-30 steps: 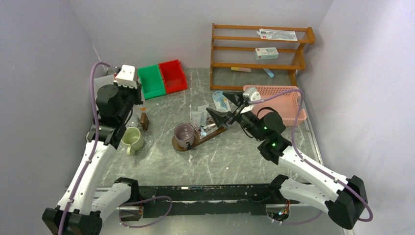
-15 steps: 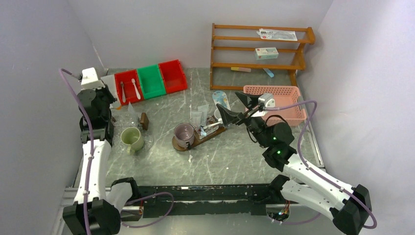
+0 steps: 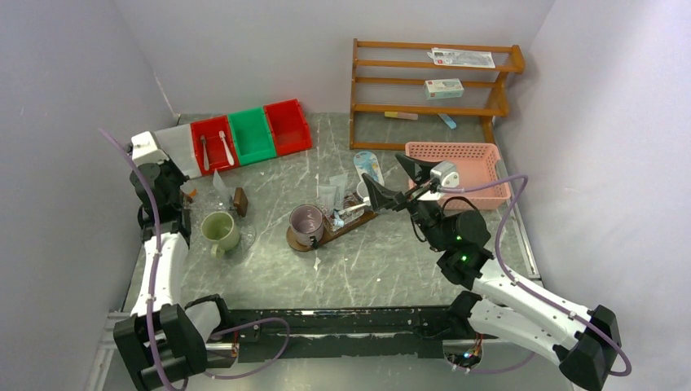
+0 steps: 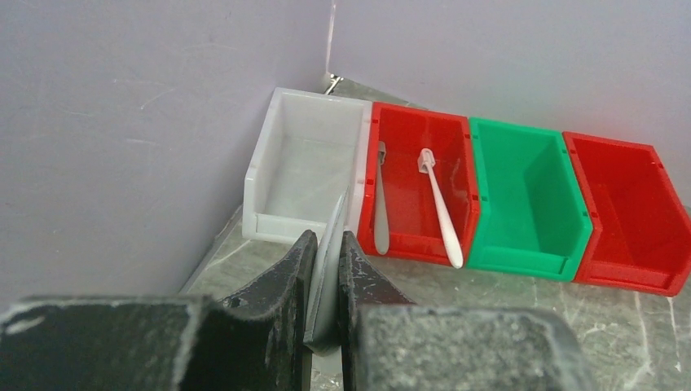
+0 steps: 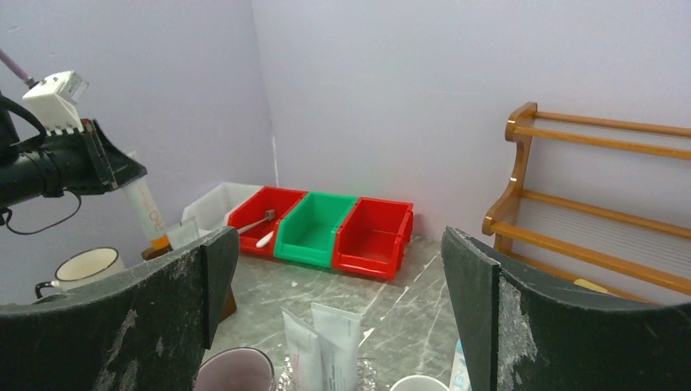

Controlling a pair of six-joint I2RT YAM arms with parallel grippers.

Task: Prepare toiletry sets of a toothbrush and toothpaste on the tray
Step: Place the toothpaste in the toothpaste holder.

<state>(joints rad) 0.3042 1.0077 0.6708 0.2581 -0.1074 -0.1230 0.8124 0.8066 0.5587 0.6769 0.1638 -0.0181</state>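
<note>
The toothpaste, whose orange cap points down, will be released next, once I lower my left gripper to the spot [image 3: 205, 196] beside the brown block's tube below it.
My left gripper [image 4: 326, 240] is shut on the flat end of a white toothpaste tube [image 4: 332, 244]. In the right wrist view this tube [image 5: 147, 210] hangs with its orange cap down, over by the left wall. The dark wooden tray [image 3: 352, 223] lies mid-table and carries a purple mug [image 3: 307, 221]. Two white tubes [image 3: 332, 195] and a white cup [image 5: 420, 383] stand at the tray's far end. My right gripper [image 3: 391, 181] is open above that end, holding nothing. Two toothbrushes [image 4: 436, 204] lie in a red bin [image 4: 399, 236].
A pale green mug [image 3: 218, 230] and a small brown block [image 3: 240, 200] stand on the table at the left. White [image 4: 305, 167], green [image 4: 521, 195] and red [image 4: 623, 212] bins line the back. A wooden shelf [image 3: 432, 81] and pink basket [image 3: 460, 167] stand at the back right.
My left arm has swung from over the bins back to the left wall, still shut on the tube, uncovering the white bin and the toothbrush bin. My right gripper has drawn slightly right.
</note>
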